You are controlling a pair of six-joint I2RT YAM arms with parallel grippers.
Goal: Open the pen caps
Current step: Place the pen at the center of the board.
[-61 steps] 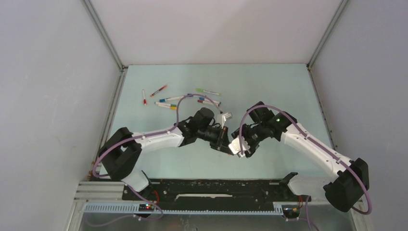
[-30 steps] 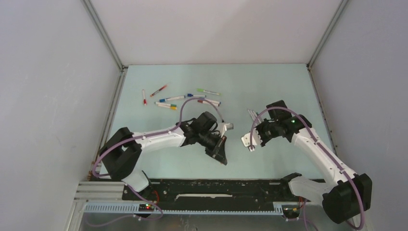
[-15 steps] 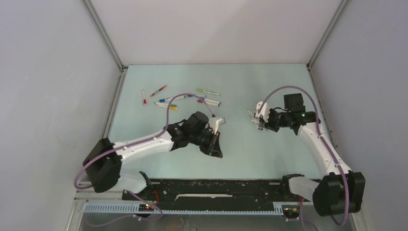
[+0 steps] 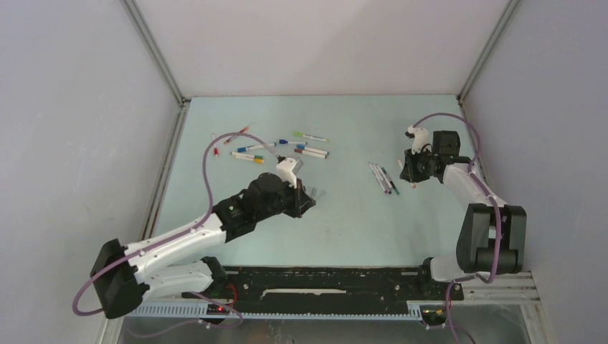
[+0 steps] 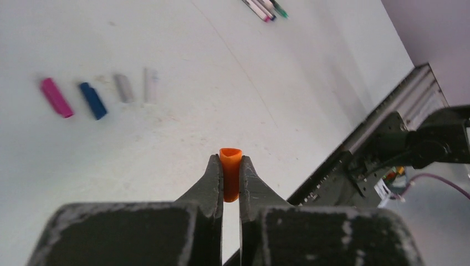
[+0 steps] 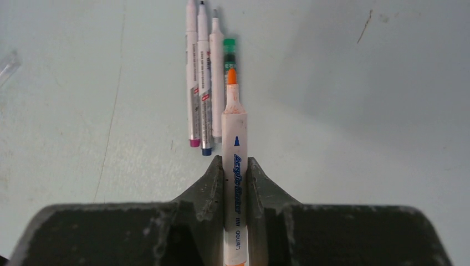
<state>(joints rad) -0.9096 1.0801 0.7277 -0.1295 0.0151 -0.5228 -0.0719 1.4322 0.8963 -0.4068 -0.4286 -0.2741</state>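
I need to move my right gripper down toward the bare tabletop (image 4: 399,181) (image 6: 254,95) beside the green pen and let go of the white pen, because the uncapped pens are already in a row there.
My left gripper (image 5: 229,163) is shut on a small orange pen cap (image 5: 230,176), held a little above the table. Pink (image 5: 56,97), blue (image 5: 92,101), grey (image 5: 123,88) and clear (image 5: 150,85) pen caps lie in a row ahead of it. My right gripper (image 6: 235,164) is shut on a white pen (image 6: 234,138) whose bare orange tip (image 6: 231,76) points at several uncapped pens (image 6: 202,77) lying side by side. From above, the left gripper (image 4: 307,195) is at mid table and the right gripper (image 4: 410,174) at the right, beside those uncapped pens (image 4: 382,178).
Several capped pens (image 4: 276,148) lie scattered at the far left of the pale green table (image 4: 344,229). A purple cable (image 4: 215,154) loops over that area. Grey walls close the sides, and a black rail (image 4: 323,283) runs along the near edge.
The two grippers, joined at mid table two seconds ago, have pulled apart. The left arm has swung back and left with the cap; the right arm has swung far right with the pen.
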